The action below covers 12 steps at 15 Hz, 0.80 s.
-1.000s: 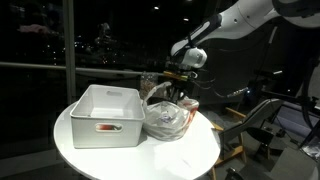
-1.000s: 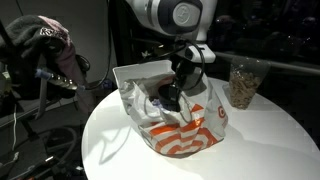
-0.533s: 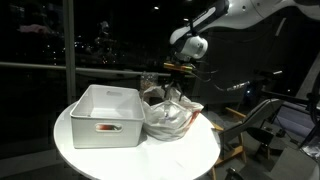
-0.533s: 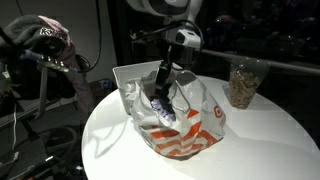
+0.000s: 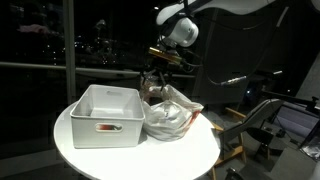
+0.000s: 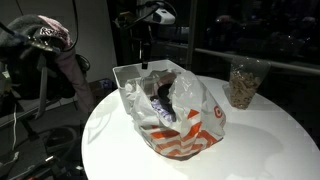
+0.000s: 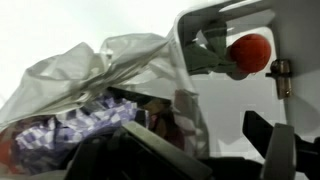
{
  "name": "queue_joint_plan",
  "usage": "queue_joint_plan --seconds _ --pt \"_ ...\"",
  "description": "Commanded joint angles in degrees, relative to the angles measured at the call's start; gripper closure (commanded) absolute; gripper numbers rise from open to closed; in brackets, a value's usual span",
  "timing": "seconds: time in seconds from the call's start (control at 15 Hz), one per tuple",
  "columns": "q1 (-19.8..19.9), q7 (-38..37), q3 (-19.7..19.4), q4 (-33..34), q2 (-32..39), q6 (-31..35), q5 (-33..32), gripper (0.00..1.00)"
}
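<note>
I need to move my gripper away from the bag and down onto the red round object (image 7: 249, 54) below it inside the bin, because the bin's sides are all around that object.
A crumpled clear plastic bag (image 5: 170, 112) with orange print (image 6: 178, 118) sits on the round white table (image 6: 260, 140). A purple packet (image 6: 162, 106) lies inside the bag's open mouth and also shows in the wrist view (image 7: 70, 128). My gripper (image 5: 158, 68) hangs in the air above the bag's mouth and the near wall of the white bin (image 5: 105, 112). In an exterior view the gripper (image 6: 146, 52) is well clear of the bag. Seen from the wrist, the gripper (image 7: 205, 150) is open, its dark fingers (image 7: 272, 140) wide apart with nothing between them.
The white bin (image 7: 225, 40) stands beside the bag and holds an orange-red round thing (image 7: 250, 52). A clear jar of brownish pieces (image 6: 243, 82) stands at the table's back edge. A chair with clothes (image 6: 45, 50) is off the table, with dark windows behind.
The gripper rose out of the bag, moved up and toward the bin, and its jaws opened. The purple packet stays in the bag.
</note>
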<state>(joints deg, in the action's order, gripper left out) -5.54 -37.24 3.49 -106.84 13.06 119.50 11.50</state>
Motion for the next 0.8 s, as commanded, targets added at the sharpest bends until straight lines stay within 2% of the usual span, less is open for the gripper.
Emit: queue_joint_plan --seconds 0.0,0.4,0.73 --pt "-4.0 1.1 1.9 5.5 5.4 3.8 -2.8 0.0" --pt "-10.5 -0.8 1.8 14.4 16.2 8.5 -8.3 0.0" --pt "-12.9 0.3 1.1 20.1 25.9 10.1 -9.8 0.0"
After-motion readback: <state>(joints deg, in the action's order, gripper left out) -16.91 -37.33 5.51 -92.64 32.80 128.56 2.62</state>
